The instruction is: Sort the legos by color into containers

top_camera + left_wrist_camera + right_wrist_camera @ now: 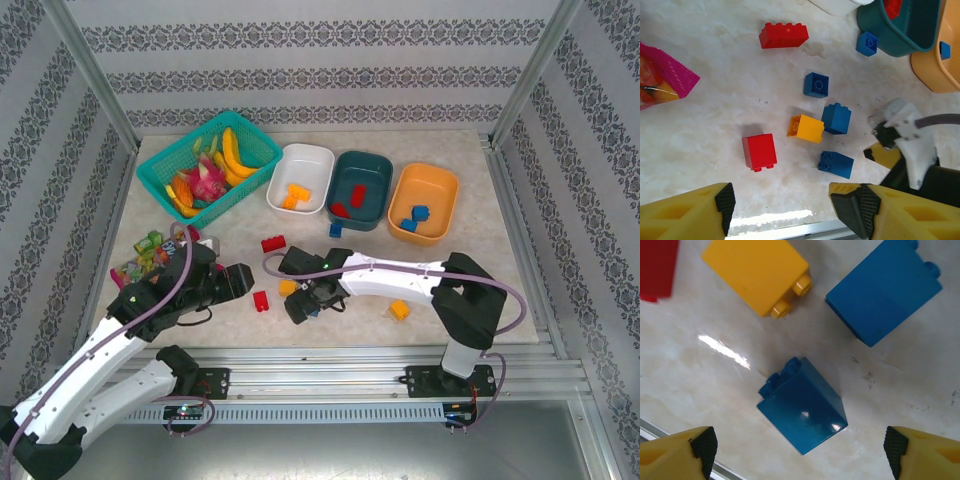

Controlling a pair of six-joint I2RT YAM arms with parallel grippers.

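The blue brick (802, 410) is still below my open fingers, which don't touch it yet. I should next line up my right gripper and lower it over the brick, with a finger going down each side, and close on it.
Three containers stand in a row at the back: white (322, 160) with yellow-orange legos, dark teal (381, 160) with red ones, orange (446, 180) with blue ones. Loose legos lie mid-table: a long red brick (783, 35), a red block (760, 152), a yellow block (806, 128) and several blue ones, and a yellow brick (399, 310) lies apart at the right. My right gripper (800, 447) is open low over the table, and a blue brick (802, 410) lies untouched below its fingers. My left gripper (790, 205) is open and empty, just short of the red block.
A turquoise mesh basket (160, 176) of toy fruit stands at the back left. Snack packets (140, 255) lie by the left arm, one pink packet (662, 75) near the left gripper. The table's metal front rail (380, 355) runs close behind both grippers.
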